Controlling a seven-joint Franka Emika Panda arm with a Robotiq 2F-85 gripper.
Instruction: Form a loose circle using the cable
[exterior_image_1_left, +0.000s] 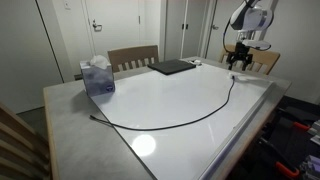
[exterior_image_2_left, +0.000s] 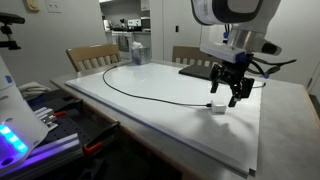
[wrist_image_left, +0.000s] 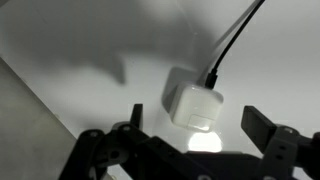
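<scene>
The white adapter block (exterior_image_2_left: 218, 108) (wrist_image_left: 193, 106) sits below my gripper, with the open fingers on either side of it. My gripper will lower them around it next and close.
A long thin black cable (exterior_image_1_left: 190, 117) lies in a wide arc across the white table (exterior_image_1_left: 170, 95). One end has a small dark plug (exterior_image_1_left: 95, 118) near the front left. The other end joins a small white adapter block (wrist_image_left: 193, 106), also seen in an exterior view (exterior_image_2_left: 217, 108). My gripper (wrist_image_left: 193, 128) hovers just above the white block with its jaws open on either side of it, not touching. It also shows in both exterior views (exterior_image_1_left: 238, 62) (exterior_image_2_left: 228, 88). The cable also shows in an exterior view (exterior_image_2_left: 150, 93).
A flat dark laptop (exterior_image_1_left: 172, 67) lies at the table's far side. A tissue box (exterior_image_1_left: 97, 77) stands near the far left corner. Wooden chairs (exterior_image_1_left: 133, 57) stand behind the table. The table edge (wrist_image_left: 40, 110) is close to the block.
</scene>
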